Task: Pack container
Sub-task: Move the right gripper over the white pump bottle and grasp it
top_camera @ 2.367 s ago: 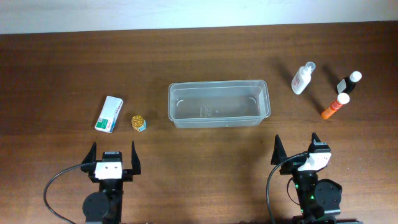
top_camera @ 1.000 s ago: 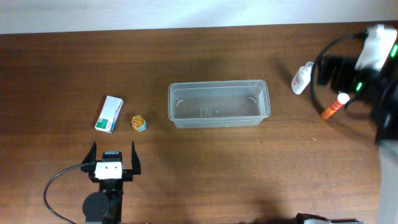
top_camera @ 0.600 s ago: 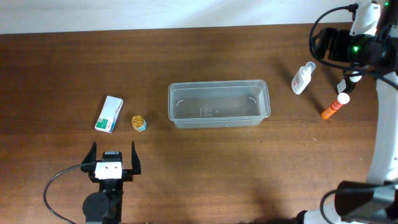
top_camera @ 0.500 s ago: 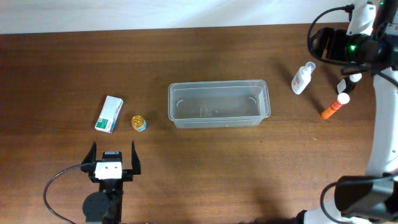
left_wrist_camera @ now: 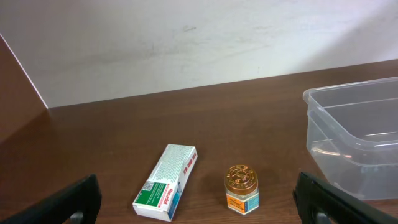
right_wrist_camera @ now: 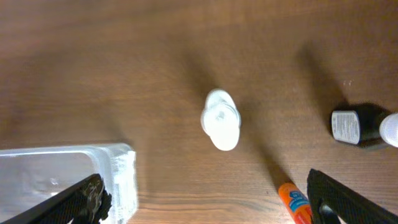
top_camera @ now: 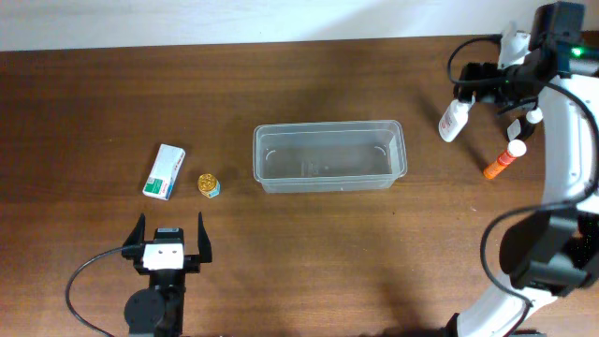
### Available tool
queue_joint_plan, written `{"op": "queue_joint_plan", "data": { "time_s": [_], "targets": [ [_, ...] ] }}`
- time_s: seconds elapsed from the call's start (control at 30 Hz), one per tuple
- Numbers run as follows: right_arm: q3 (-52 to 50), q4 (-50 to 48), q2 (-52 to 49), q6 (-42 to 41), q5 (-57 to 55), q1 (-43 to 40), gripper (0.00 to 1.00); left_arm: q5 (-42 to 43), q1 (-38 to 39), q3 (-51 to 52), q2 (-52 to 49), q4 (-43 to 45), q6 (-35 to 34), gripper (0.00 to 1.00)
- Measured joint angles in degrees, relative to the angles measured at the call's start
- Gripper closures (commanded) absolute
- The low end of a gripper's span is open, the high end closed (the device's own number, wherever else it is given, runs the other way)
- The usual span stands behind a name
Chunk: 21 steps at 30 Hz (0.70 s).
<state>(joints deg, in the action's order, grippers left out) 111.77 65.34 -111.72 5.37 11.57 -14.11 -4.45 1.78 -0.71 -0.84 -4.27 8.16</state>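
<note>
The white bottle stands upright below the open fingers of my right gripper. I will lower my right gripper over the white bottle's capped top (top_camera: 464, 102) (right_wrist_camera: 224, 135) and close the fingers around it.
The clear plastic container (top_camera: 328, 155) stands empty mid-table; its end also shows in the left wrist view (left_wrist_camera: 354, 140) and its corner in the right wrist view (right_wrist_camera: 68, 171). My right gripper (top_camera: 487, 89) is open and hovers above the far right, empty (right_wrist_camera: 211, 205). Below it are a white bottle (top_camera: 453, 120) (right_wrist_camera: 221, 121), a black bottle with a white cap (top_camera: 526, 124) (right_wrist_camera: 360, 124) and an orange tube (top_camera: 501, 161) (right_wrist_camera: 295, 202). My left gripper (top_camera: 171, 229) is open and empty at the front left (left_wrist_camera: 199, 208).
A green-and-white box (top_camera: 165, 171) (left_wrist_camera: 166, 182) and a small gold-lidded jar (top_camera: 208, 184) (left_wrist_camera: 242, 186) lie left of the container. The right arm arches along the table's right side. A white wall runs along the far edge.
The right arm rose from its rest at the front right and swung to the far right. In the last half second its gripper moved left and nearer, over the white bottle. The left arm has not moved.
</note>
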Motion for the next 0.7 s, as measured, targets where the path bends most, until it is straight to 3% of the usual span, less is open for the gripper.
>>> {"op": "queue_joint_plan", "data": {
  "time_s": [0.7],
  "targets": [
    [0.00,-2.58,-12.28,4.28,-9.31,3.76,0.08,0.00,0.00,0.00,0.00,0.00,0.02,0.01]
  ]
}}
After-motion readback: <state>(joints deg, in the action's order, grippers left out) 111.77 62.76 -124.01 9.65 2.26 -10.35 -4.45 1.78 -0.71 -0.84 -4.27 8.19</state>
